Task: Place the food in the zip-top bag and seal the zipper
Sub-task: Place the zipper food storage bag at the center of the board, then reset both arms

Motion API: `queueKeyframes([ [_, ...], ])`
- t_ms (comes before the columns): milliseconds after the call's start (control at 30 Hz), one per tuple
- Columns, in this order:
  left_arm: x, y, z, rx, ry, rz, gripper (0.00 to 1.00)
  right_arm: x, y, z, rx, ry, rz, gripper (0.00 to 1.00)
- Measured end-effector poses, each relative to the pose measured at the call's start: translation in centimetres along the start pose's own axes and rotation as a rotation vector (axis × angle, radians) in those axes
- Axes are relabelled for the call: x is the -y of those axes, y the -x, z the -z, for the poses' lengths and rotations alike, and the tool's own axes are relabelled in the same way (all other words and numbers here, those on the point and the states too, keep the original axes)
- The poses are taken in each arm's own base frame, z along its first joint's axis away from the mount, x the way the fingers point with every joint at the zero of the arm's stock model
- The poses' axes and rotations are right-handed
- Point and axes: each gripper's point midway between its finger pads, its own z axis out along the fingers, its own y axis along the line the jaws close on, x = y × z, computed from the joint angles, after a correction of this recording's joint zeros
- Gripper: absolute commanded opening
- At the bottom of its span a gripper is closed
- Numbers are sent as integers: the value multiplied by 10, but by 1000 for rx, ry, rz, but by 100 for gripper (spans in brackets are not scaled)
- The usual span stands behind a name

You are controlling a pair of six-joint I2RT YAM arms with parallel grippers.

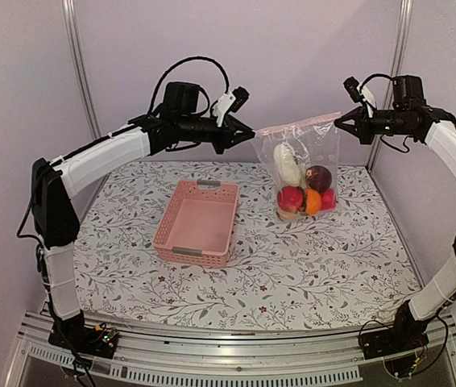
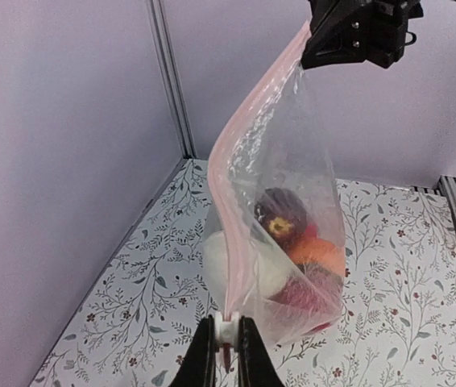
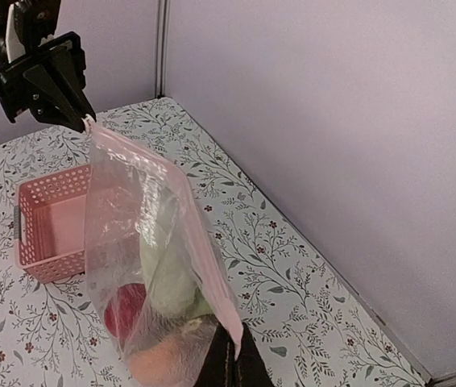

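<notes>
The left gripper moves down and back next and releases the white slider onto the open tablecloth (image 1: 251, 248) beside the basket, since the filled bag still hangs midair.
The clear zip-top bag (image 1: 302, 165) hangs above the table, stretched between both grippers. Its pink zipper (image 1: 296, 125) runs along the top edge. The food (image 1: 307, 193) lies in the bag's bottom: a white radish-like piece, a dark maroon piece, red ones and an orange one. My left gripper (image 2: 226, 345) is shut on the white slider (image 2: 228, 329) at the left end of the zipper (image 2: 240, 169). My right gripper (image 3: 236, 359) is shut on the strip's other end (image 3: 200, 242). In the top view the left gripper (image 1: 250, 134) and right gripper (image 1: 339, 121) face each other.
A pink lattice basket (image 1: 198, 222) stands on the floral tablecloth, left of the bag and below the left arm, with nothing in it. Lilac walls with metal posts close the table's back and sides.
</notes>
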Motion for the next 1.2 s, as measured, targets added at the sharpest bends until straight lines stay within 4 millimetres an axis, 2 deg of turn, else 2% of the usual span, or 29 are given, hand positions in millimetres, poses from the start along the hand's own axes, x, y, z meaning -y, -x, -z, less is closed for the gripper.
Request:
queueKeyframes([
  [67, -9, 0, 3, 0, 20, -34, 0, 14, -8, 4, 2, -26, 14, 1],
  [133, -11, -3, 5, 1, 22, -65, 0, 14, -20, 5, 5, -23, 40, 4],
  [200, 1, -24, 3, -36, -8, -68, 3, -2, -44, 2, -14, 13, 44, 16],
  [233, 8, -34, 1, -56, -24, -62, 8, -14, -62, 2, -34, 38, 34, 24],
  [333, 41, -84, -5, -165, -101, -15, 30, -56, -112, 4, -101, 126, -11, 47],
  [400, 68, -112, -8, -240, -161, 9, 43, -81, -132, 10, -139, 184, -41, 55],
  [433, 81, -122, -8, -270, -185, 19, 53, -91, -136, 14, -147, 210, -45, 57],
  [533, 118, -140, 7, -342, -227, 47, 66, -114, -129, 32, -133, 252, -28, 61],
  [600, 136, -135, 28, -336, -227, 46, 74, -124, -114, 46, -98, 247, 1, 63],
  [667, 139, -118, 52, -295, -188, 31, 77, -132, -99, 59, -55, 237, 31, 63],
  [767, 125, -87, 81, -208, -72, -2, 81, -138, -84, 70, -13, 226, 31, 64],
  [867, 95, -68, 99, -158, 84, 1, 88, -128, -81, 66, -10, 193, -26, 67],
  [900, 78, -67, 105, -160, 163, 19, 92, -121, -81, 62, -17, 167, -54, 68],
  [1000, 33, -73, 123, -185, 364, 61, 99, -88, -83, 52, -37, 30, -125, 87],
  [1033, 15, -77, 132, -195, 449, 83, 100, -77, -82, 51, -35, -19, -141, 89],
  [1067, 1, -80, 142, -201, 517, 95, 100, -64, -80, 51, -27, -86, -152, 97],
  [1133, -27, -84, 167, -206, 667, 124, 100, -43, -72, 54, -1, -195, -176, 99],
  [1200, -45, -82, 188, -198, 777, 144, 100, -23, -63, 60, 30, -297, -202, 99],
])
